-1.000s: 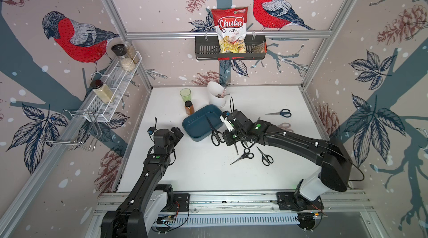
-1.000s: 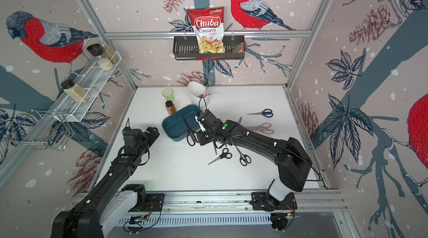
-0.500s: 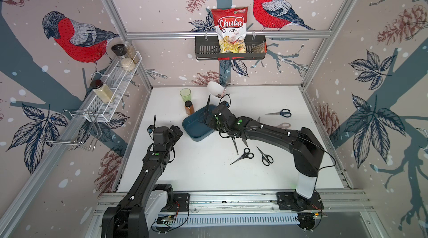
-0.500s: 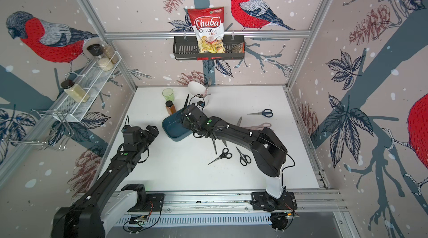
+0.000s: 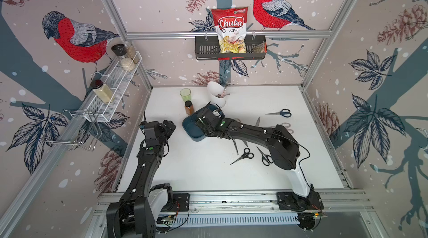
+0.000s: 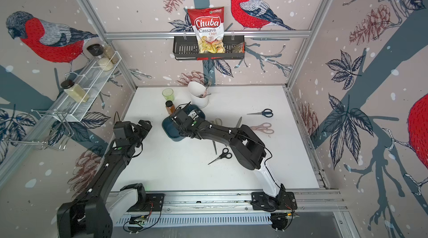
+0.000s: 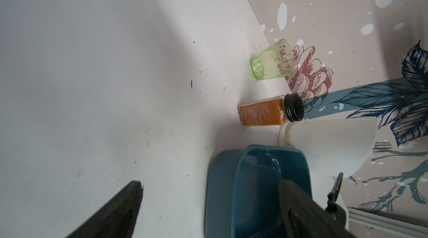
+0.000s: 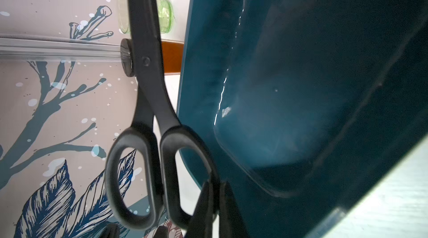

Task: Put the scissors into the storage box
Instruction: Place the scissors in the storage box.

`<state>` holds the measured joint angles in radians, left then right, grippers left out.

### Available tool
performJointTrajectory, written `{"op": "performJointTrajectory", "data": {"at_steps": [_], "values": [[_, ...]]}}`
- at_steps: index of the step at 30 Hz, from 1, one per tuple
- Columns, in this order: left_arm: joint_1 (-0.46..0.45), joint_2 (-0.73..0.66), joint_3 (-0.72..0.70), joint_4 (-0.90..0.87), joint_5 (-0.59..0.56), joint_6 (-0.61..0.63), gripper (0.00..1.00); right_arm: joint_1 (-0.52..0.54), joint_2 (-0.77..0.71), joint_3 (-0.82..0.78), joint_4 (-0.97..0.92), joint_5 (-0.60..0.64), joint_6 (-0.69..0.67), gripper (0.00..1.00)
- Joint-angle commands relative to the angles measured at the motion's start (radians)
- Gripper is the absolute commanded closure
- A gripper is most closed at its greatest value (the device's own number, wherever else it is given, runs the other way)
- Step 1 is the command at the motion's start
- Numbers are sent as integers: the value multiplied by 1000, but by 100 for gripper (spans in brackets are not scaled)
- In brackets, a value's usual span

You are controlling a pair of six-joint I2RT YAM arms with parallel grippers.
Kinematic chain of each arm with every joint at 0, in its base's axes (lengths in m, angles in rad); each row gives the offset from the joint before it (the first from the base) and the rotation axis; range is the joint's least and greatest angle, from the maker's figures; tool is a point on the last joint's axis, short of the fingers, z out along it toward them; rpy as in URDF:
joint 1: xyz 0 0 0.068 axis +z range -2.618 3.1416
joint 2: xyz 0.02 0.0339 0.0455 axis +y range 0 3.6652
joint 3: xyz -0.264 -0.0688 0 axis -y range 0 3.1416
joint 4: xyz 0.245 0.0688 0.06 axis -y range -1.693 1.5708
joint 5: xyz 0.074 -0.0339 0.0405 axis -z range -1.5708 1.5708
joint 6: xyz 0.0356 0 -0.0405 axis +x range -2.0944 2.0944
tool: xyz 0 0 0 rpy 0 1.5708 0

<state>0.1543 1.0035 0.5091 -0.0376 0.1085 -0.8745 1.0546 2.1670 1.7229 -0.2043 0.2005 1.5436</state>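
The bare bottom of the storage box [image 5: 191, 130] [image 8: 301, 86] is below my right gripper. My right gripper should bring the black scissors down past the storage box's rim next and release them inside.
My right gripper [image 8: 216, 184] is shut on one handle loop of a black pair of scissors [image 8: 148, 109], which hangs beside the rim of the dark teal storage box [image 8: 301, 86]. In both top views that gripper [image 5: 205, 118] hovers over the box [image 5: 191, 130]. The inside of the box that shows is bare. My left gripper [image 7: 213, 192] is open with nothing in it, just left of the box [image 7: 231, 190]. Loose on the table lie black scissors [image 5: 244, 155], a second black pair [image 5: 265, 158], a dark-blue-handled pair [image 5: 281, 112] and a pinkish pair [image 6: 262, 128].
A green glass [image 5: 185, 94], an orange spice jar [image 5: 189, 107] and a white utensil cup [image 5: 216, 94] stand close behind the box. A black wall basket [image 5: 230, 50] holds a chips bag. A wire rack [image 5: 111, 93] with jars hangs on the left wall.
My right gripper has carried the black scissors left and back, from beside the box's right end to above the box. The left arm has barely moved.
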Motion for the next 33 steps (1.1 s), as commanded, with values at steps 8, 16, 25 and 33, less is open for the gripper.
{"op": "performJointTrajectory", "data": {"at_steps": [8,16,25,33], "values": [[6,13,9,17,8,59,4,29,93,71,-66,11,177,100],[6,5,-8,13,16,59,4,9,164,115,-86,-26,235,100],[5,-7,-21,6,11,62,4,-5,195,118,-94,-23,250,92],[5,-9,-17,2,10,63,4,-9,193,119,-81,-19,240,74]]}}
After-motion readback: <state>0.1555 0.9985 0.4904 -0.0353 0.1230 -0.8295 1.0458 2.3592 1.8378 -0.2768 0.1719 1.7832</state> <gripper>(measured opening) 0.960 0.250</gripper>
